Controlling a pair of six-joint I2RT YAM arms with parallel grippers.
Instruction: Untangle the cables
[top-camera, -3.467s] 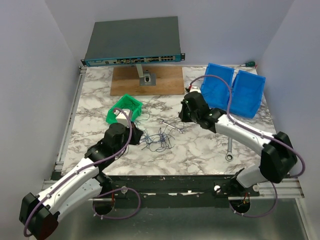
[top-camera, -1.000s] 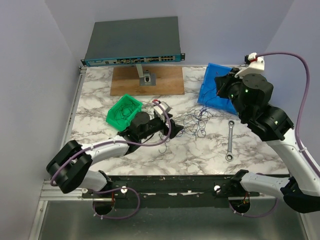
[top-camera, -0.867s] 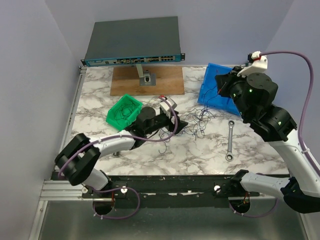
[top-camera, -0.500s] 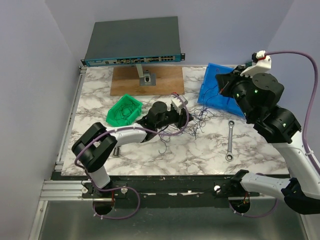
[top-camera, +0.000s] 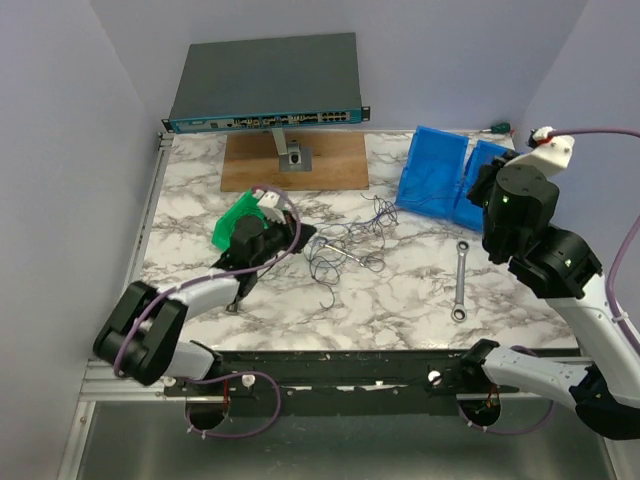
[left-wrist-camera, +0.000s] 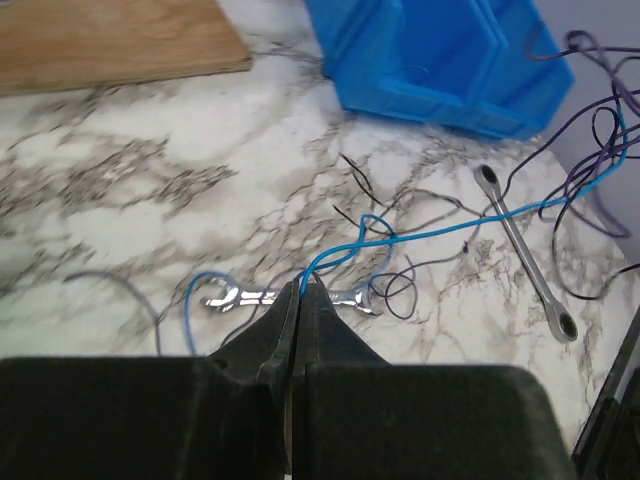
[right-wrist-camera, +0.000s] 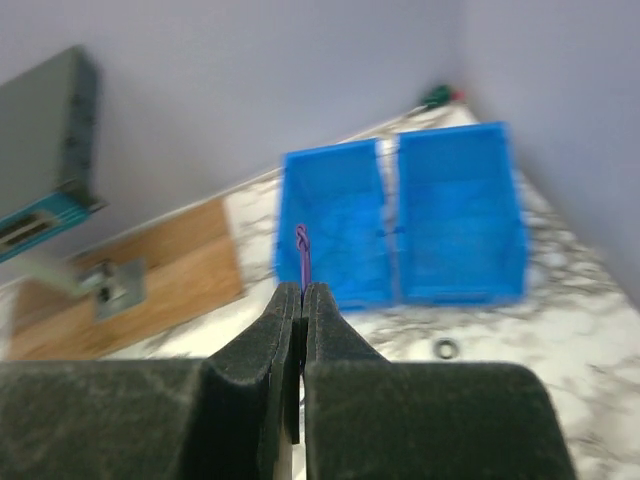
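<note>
Next, my right gripper will pull farther from my left gripper, then open to let go before it moves toward the small wrench, since the blue wire (left-wrist-camera: 330, 250) runs into the hanging loops.
The cables (top-camera: 345, 242) lie as loose thin loops on the marble table between the green bin and the blue bins. My left gripper (top-camera: 296, 233) sits beside the green bin, shut on a blue wire (left-wrist-camera: 330, 250). That wire runs off to the right (left-wrist-camera: 470, 222) toward dark loops (left-wrist-camera: 600, 120). My right gripper (top-camera: 477, 186) is raised over the blue bins, shut on a thin purple wire with a knot (right-wrist-camera: 301, 240) sticking out above the fingertips (right-wrist-camera: 314, 296).
Two blue bins (top-camera: 440, 180) stand at the back right, a green bin (top-camera: 228, 228) at the left. A long silver wrench (top-camera: 460, 285) lies right of centre and a small wrench (left-wrist-camera: 240, 296) under the wires. A network switch (top-camera: 265, 85) and wooden board (top-camera: 300, 160) are at the back.
My left gripper has pulled back left toward the green bin with the blue wire. My right gripper has shifted right over the bins. The bundle has spread into looser loops.
</note>
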